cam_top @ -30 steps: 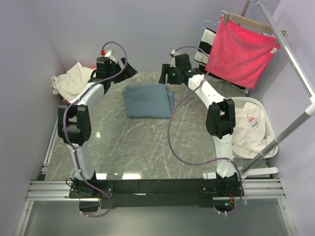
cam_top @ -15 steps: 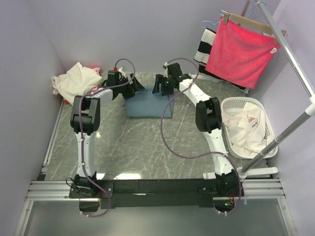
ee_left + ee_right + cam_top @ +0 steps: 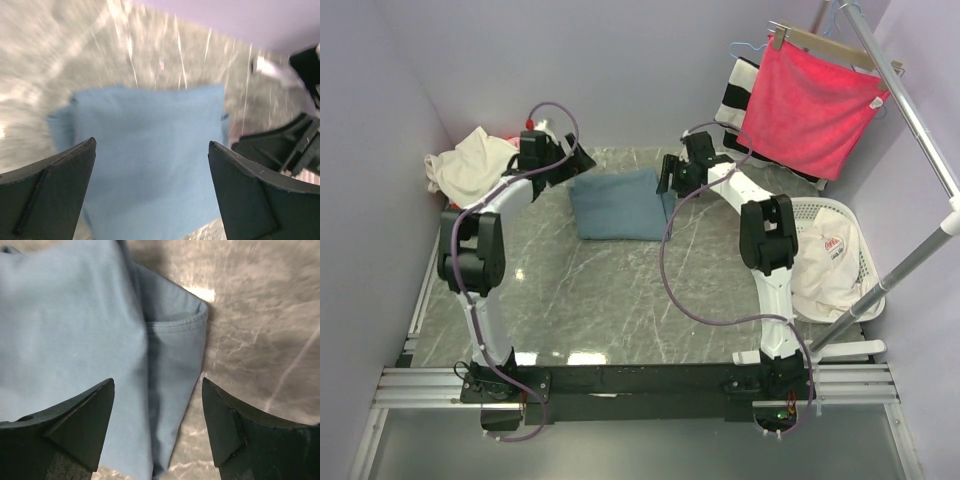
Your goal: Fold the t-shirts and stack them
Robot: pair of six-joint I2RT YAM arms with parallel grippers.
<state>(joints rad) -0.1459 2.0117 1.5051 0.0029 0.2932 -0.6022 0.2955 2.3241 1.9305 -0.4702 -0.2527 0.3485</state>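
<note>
Next, my open left gripper moves back and down to pinch the blue t-shirt's layered edge facing the cream t-shirt, since that edge lies below and back.
A dusty blue t-shirt lies folded into a rectangle at the back middle of the table. My left gripper hovers open just off its far left corner; in the left wrist view the left gripper frames the blue t-shirt with nothing between its fingers. My right gripper is open at the shirt's right edge, and the right gripper stands over the folded sleeve hem of the t-shirt. A cream t-shirt is heaped at the back left. A white t-shirt with red print lies in the basket.
A white laundry basket stands at the right beside the slanted metal rack pole. A bright pink towel hangs on a hanger over a striped cloth. Grey marble table stretches toward the arm bases.
Half a second ago both grippers were hovering above the blue shirt's far edge. They have since drawn apart, left gripper to the far left corner, right gripper to the right edge.
</note>
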